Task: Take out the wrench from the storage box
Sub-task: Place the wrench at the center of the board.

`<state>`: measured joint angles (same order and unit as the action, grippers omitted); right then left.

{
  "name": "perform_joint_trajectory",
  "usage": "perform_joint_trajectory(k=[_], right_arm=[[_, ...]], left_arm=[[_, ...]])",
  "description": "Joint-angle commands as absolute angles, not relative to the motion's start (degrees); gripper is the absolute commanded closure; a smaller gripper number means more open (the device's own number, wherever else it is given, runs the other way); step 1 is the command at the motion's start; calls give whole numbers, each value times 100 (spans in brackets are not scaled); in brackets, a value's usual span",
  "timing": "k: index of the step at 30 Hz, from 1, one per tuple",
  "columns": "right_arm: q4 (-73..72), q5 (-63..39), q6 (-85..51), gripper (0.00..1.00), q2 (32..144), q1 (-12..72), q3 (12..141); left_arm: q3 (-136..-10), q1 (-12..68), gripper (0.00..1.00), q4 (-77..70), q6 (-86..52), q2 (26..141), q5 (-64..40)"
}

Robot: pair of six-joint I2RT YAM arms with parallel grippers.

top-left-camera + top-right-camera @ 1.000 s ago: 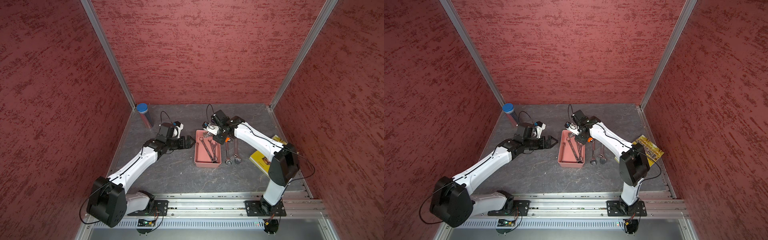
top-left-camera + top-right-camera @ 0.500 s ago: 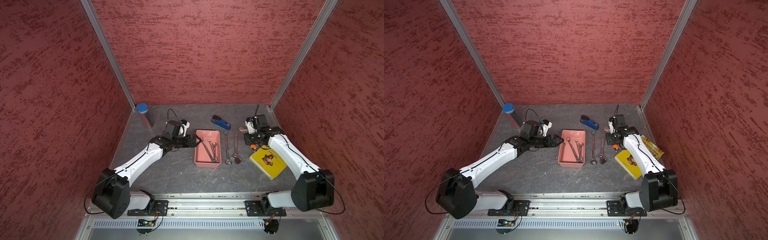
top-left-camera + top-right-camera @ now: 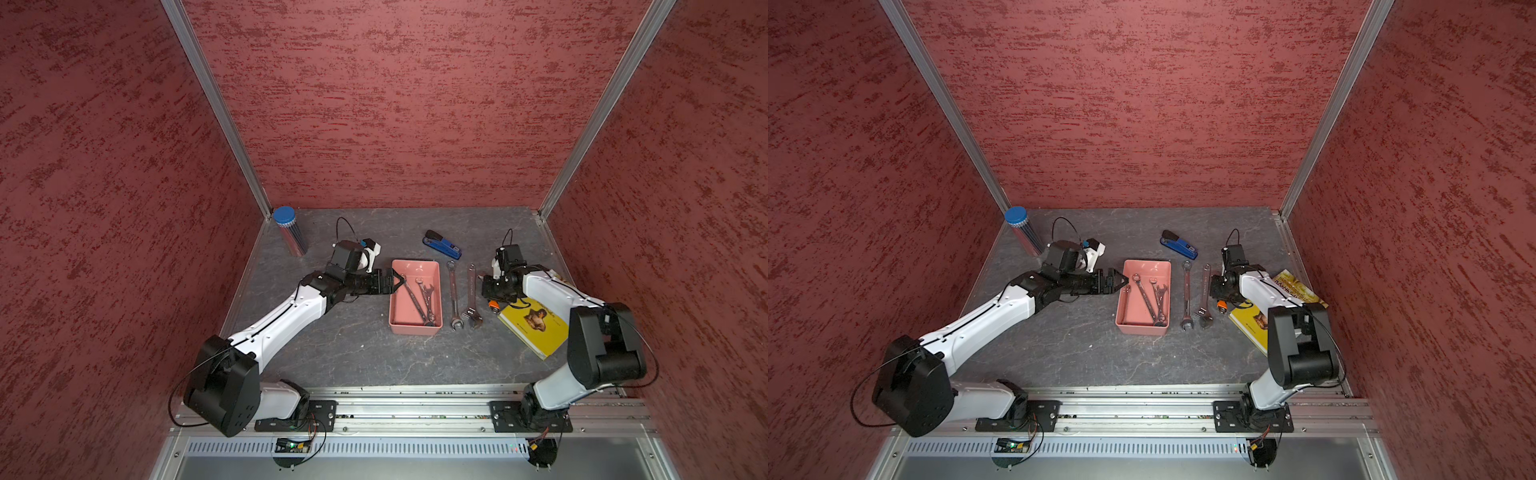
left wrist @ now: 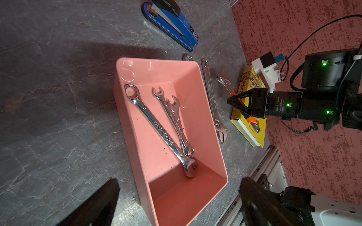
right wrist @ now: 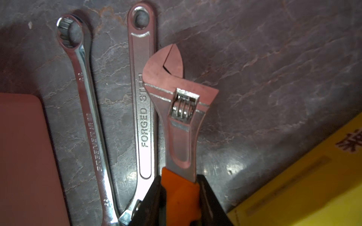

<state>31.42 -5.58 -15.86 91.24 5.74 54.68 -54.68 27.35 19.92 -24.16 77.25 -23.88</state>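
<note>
I need to bring the wrench down next with my right gripper onto the bare part of the table below, between the yellow book and the long silver adjustable wrench, and release it.
The salmon-pink storage box (image 3: 415, 329) (image 3: 1142, 328) (image 4: 172, 197) sits mid-table and holds three silver wrenches, the longest one (image 3: 412, 296) (image 4: 156, 125) lying diagonally. My left gripper (image 3: 398, 282) (image 3: 1122, 282) (image 4: 179, 180) is open at the box's left rim, with nothing between its fingers. Right of the box, my right gripper (image 3: 490, 291) (image 3: 1217, 291) (image 5: 180, 184) is shut on the orange handle of an adjustable wrench (image 5: 176, 109) (image 4: 224, 83). That wrench is outside the box, beside two wrenches (image 3: 454, 297) (image 3: 471, 297) that lie on the table.
A yellow book (image 3: 534, 328) lies under and right of the right gripper. A blue stapler (image 3: 442, 245) is behind the box. A blue-capped tube (image 3: 289, 232) leans in the back left corner. Red walls close three sides, and an aluminium rail (image 3: 415, 399) runs along the front.
My right arm has swung from over the box to its right side, carrying the orange-handled wrench, and has come down near the book. The left gripper has moved closer to the box's left rim.
</note>
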Motion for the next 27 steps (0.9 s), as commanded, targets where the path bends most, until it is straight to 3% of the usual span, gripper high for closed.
perform_joint_trajectory(k=[1,27], right_arm=[[2584,-555,-1538,93,9252,533,5567],[3085,-213,-1150,61,10035,396,5863]], left_arm=[[-5396,2766,0,2016,-2399,7650,-2322],[-5472,2805,0,2013,-2382,7878,-2329]])
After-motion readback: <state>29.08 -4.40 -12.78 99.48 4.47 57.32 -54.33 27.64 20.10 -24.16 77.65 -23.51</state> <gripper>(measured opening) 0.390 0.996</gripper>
